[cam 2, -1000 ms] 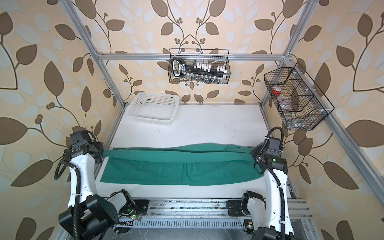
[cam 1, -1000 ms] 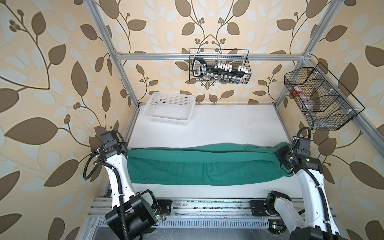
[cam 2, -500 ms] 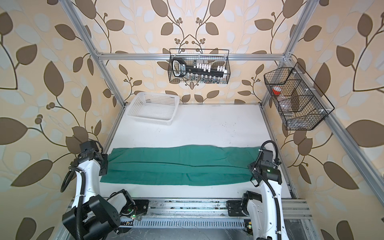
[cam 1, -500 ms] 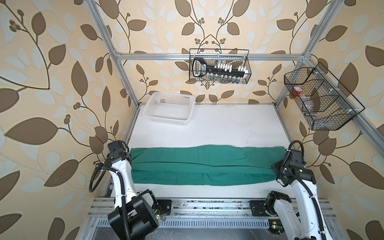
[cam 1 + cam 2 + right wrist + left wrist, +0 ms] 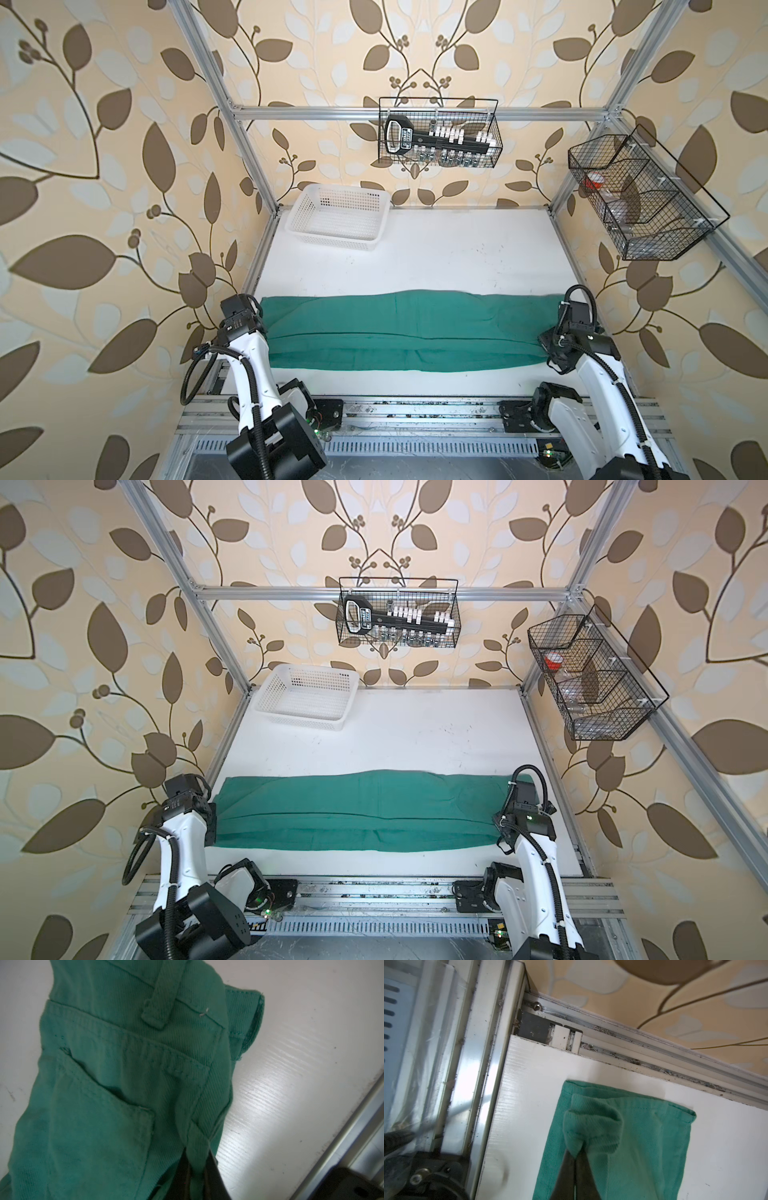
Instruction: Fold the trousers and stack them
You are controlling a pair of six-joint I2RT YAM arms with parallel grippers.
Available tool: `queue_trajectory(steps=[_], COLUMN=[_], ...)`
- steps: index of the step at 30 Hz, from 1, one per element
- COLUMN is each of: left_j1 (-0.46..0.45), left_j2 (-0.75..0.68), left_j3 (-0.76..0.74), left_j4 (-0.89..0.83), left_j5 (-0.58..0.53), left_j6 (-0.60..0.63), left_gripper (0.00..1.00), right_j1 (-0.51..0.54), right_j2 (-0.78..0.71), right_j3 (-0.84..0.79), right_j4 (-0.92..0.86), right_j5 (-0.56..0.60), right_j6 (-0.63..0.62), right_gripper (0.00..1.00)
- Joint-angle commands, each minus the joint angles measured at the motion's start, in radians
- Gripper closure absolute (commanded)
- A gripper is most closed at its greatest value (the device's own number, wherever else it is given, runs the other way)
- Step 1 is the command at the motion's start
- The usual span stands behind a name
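Observation:
My left gripper should move back gently toward the bare table strip (image 5: 220, 857) (image 5: 523, 1110) between it and the near bar, so the trousers' near edge gets straight. Then it should let go of the fold of the leg hem.
The teal-green trousers (image 5: 399, 328) (image 5: 357, 808) lie folded lengthwise in a long flat band across the near part of the white table (image 5: 457, 257), leg hems to the left, waist to the right. My left gripper (image 5: 576, 1153) is shut on a bunched fold of a leg hem (image 5: 591, 1126); in a top view it sits low at the band's left end (image 5: 251, 322). My right gripper (image 5: 196, 1151) is shut on a fold of the trousers beside the back pocket (image 5: 99, 1105), cloth pinched between its jaws. In a top view it sits at the band's right end (image 5: 569, 332).
A white perforated basket (image 5: 332, 242) (image 5: 299, 721) stands at the table's far left corner. Two black wire baskets hang on the frame, at the back (image 5: 438, 133) and at the right (image 5: 640, 199). Aluminium rails (image 5: 654, 1053) edge the table close to both grippers.
Both grippers have come down and slightly inward. The trousers' raised ends and bulging far edge have settled flat onto the table.

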Motion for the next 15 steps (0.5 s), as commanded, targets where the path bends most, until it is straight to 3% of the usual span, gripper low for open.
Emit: queue_trajectory(steps=[1, 8, 15], left_j1=[0.017, 0.032, 0.035], left_j2=[-0.022, -0.033, -0.065], left_j3=[-0.023, -0.027, 0.025], left_j4=[-0.057, -0.059, -0.071], left_j5=[-0.07, -0.078, -0.073], left_j6=[-0.023, -0.018, 0.001], left_gripper=[1.0, 1.0, 0.84], right_j1=[0.031, 0.06, 0.063], right_j2=[0.008, 0.004, -0.052], right_j3=[-0.003, 0.005, 0.078], right_j4=[0.004, -0.005, -0.036], right_j5=[0.068, 0.083, 0.119], right_j6=[0.037, 0.048, 0.038], right_gripper=[0.87, 0.8, 0.53])
